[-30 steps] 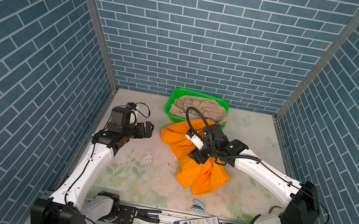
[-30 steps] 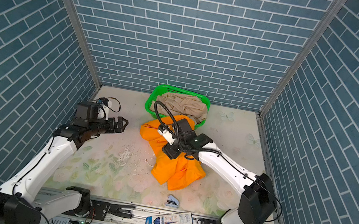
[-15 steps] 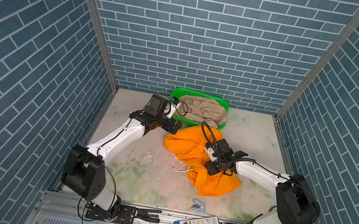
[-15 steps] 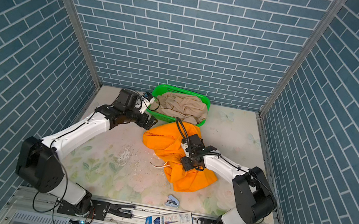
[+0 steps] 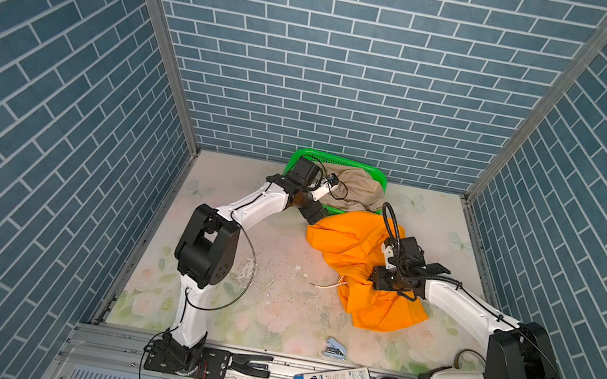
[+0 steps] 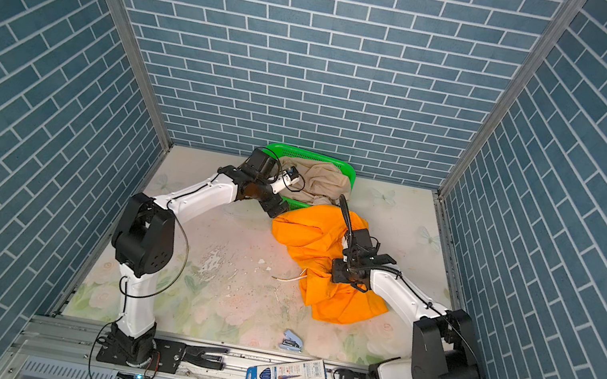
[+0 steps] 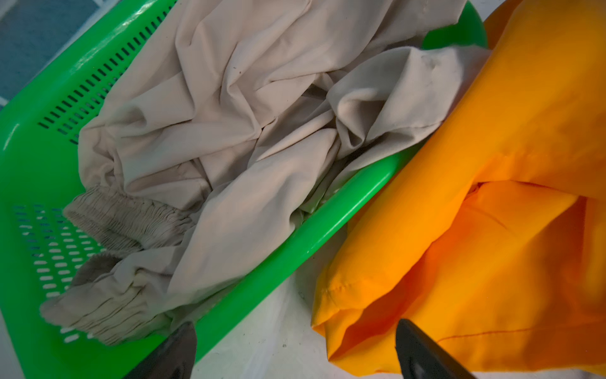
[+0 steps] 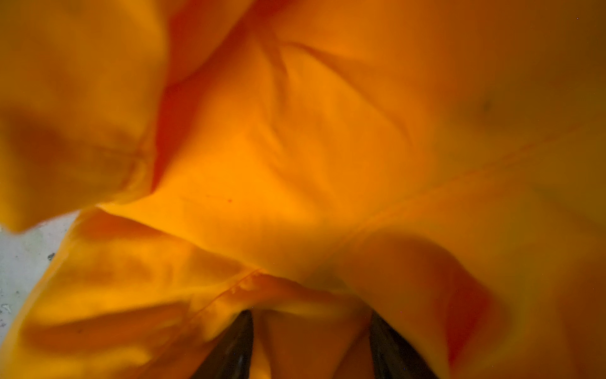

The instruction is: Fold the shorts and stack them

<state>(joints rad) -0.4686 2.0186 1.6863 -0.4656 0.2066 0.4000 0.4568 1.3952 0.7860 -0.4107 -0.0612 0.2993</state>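
Note:
I should next ease my open left gripper just outward around the basket's bare front rim and close.
The orange shorts (image 5: 358, 251) (image 6: 310, 238) lie crumpled on the table in front of the green basket (image 5: 336, 159) (image 6: 308, 153). Their white drawstring (image 5: 327, 285) trails to the left. The beige shorts (image 5: 357, 187) (image 7: 229, 131) are bunched inside the basket. My left gripper (image 5: 320, 216) (image 7: 295, 347) is open, low over bare table between the basket's front rim (image 7: 295, 249) and the orange shorts' corner (image 7: 337, 295). My right gripper (image 5: 376, 282) (image 8: 311, 344) presses into the orange shorts (image 8: 295, 164). Its jaws stand apart, with cloth between them and over their tips.
Blue brick walls close in three sides. White crumbs (image 5: 279, 270) dot the middle of the floral table. A small blue stapler (image 5: 335, 348) lies near the front edge. A blue and white packet (image 5: 336, 377) and a black tool (image 5: 250, 362) rest on the front rail.
My left arm swung from the table's left side across to the basket's front rim. My right gripper moved right and nearer, its jaws narrowed a little, and the orange shorts shifted right.

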